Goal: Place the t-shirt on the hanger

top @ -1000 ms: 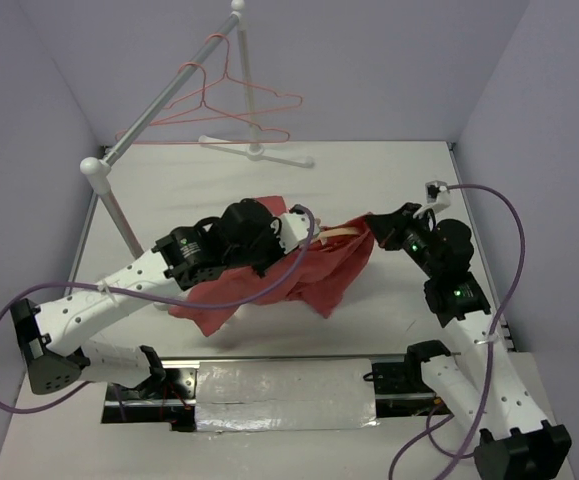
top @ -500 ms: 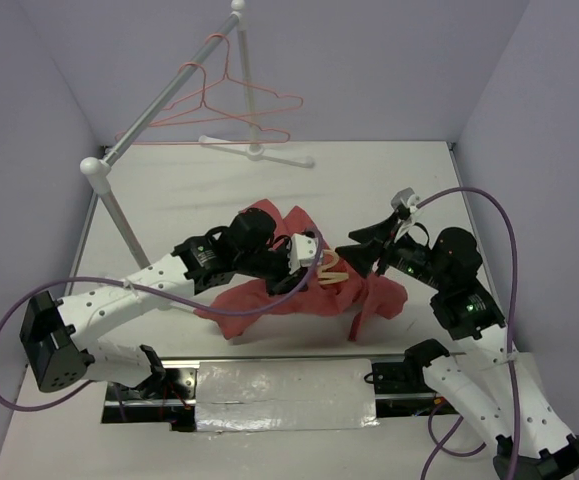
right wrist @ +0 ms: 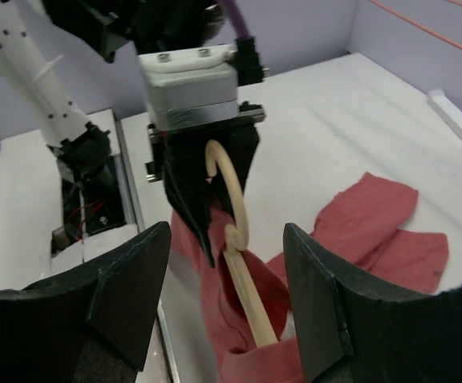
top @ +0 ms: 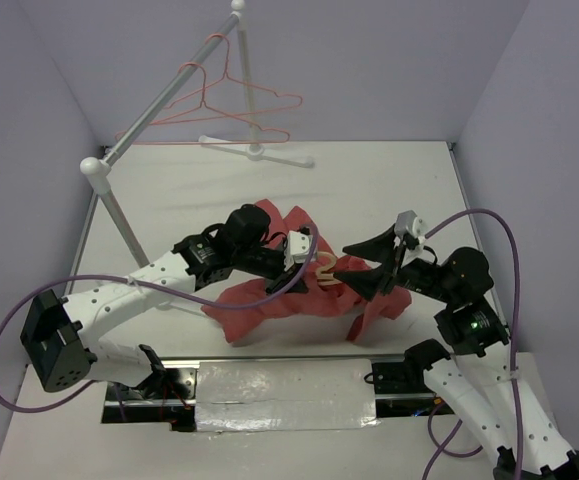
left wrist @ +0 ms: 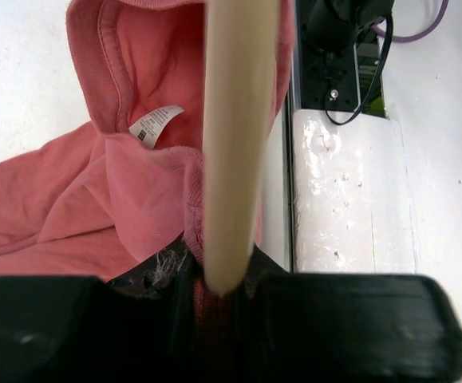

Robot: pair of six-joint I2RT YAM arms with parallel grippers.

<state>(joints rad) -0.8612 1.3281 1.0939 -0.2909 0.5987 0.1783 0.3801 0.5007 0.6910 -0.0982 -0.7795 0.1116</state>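
Observation:
My right gripper shifts to the left in the top view next, toward my left gripper, onto the hanger's neck below the hook (top: 324, 275) (right wrist: 239, 234).
The faded-red t-shirt (top: 284, 298) lies bunched on the table in the middle, its white neck label (left wrist: 155, 124) showing inside the collar. The pale beige hanger (left wrist: 232, 136) runs down into the collar opening, its hook (top: 325, 268) sticking out above the cloth. My left gripper (top: 304, 262) is shut on the hanger's hook end (right wrist: 229, 187), with a fold of collar pinched in beside it (left wrist: 224, 291). My right gripper (top: 347, 263) stands open just right of the hook, one finger on each side of the hanger (right wrist: 246, 287), touching nothing.
A white clothes rack (top: 119, 215) stands at the back left, with thin pink wire hangers (top: 239, 108) on its rail and its base foot (top: 257, 152) at the back. A silver taped plate (top: 284, 395) lies along the near edge. Grey walls close in both sides.
My right gripper has opened, let go of the shirt's right edge and moved up, left and to the front, toward the hook. The cloth has dropped on the right. My left gripper has turned, bringing the hook into sight.

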